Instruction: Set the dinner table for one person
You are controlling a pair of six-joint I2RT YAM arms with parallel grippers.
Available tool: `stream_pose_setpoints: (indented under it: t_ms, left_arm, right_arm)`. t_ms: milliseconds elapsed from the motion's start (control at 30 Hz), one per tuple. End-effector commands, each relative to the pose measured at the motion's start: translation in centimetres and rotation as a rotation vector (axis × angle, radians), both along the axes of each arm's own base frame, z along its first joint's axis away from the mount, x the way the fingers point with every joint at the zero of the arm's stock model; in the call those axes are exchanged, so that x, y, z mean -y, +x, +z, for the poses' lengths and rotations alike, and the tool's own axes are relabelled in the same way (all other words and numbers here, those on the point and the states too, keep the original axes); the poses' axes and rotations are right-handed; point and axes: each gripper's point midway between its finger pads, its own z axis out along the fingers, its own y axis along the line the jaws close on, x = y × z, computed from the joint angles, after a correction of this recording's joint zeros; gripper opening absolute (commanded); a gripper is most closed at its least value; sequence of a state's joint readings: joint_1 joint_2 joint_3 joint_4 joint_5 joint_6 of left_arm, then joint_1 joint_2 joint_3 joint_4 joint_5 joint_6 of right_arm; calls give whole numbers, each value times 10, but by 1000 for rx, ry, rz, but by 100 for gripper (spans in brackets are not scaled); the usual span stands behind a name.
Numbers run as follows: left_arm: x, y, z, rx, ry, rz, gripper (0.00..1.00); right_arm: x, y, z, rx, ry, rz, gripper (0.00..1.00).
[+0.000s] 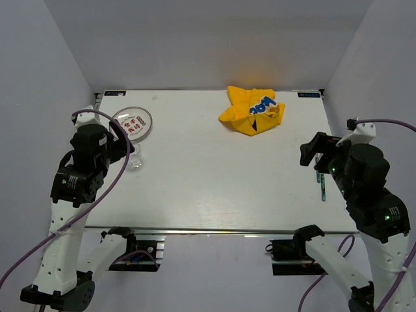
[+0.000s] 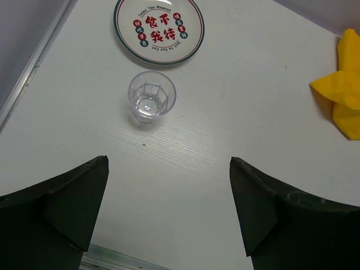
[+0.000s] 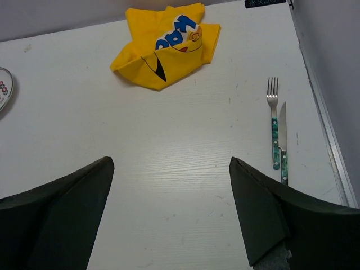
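Note:
I should swing my left gripper across the table and turn it. Then I should lower it onto the corner of the yellow cloth [image 1: 252, 110] that sticks out toward the plate.
The white dinner table [image 1: 214, 175] holds a round plate with red characters [image 1: 133, 122] at the far left, also in the left wrist view [image 2: 159, 28]. A clear glass [image 1: 135, 158] stands upright just in front of it [image 2: 151, 97]. A crumpled yellow printed cloth [image 1: 252, 110] lies at the far middle-right [image 3: 164, 45]. A fork [image 3: 274, 115] and a knife [image 3: 283, 140] with green handles lie side by side near the right edge [image 1: 320, 175]. My left gripper [image 2: 169, 163] is open and empty, near the glass. My right gripper [image 3: 171, 163] is open and empty, left of the cutlery.
Metal rails run along the table's edges [image 1: 214, 230]. Grey walls close in the left, far and right sides. The arm bases and cables sit below the near edge.

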State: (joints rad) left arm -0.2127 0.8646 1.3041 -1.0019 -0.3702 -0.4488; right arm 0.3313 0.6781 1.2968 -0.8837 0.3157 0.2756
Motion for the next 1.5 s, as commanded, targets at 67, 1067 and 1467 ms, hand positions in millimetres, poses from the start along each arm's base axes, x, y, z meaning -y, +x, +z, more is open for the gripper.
stream_pose_setpoints:
  t_ms: [67, 1067, 1467]
  left_arm:
    - [4, 1, 8, 20, -9, -17, 98]
    - [342, 260, -229, -381, -1028, -127, 98]
    - [350, 310, -264, -231, -1055, 125, 93]
  right_arm:
    - [3, -3, 13, 54, -3, -1, 89]
    - [-48, -4, -47, -64, 172, 189, 89]
    - [-70, 3, -67, -75, 178, 306, 89]
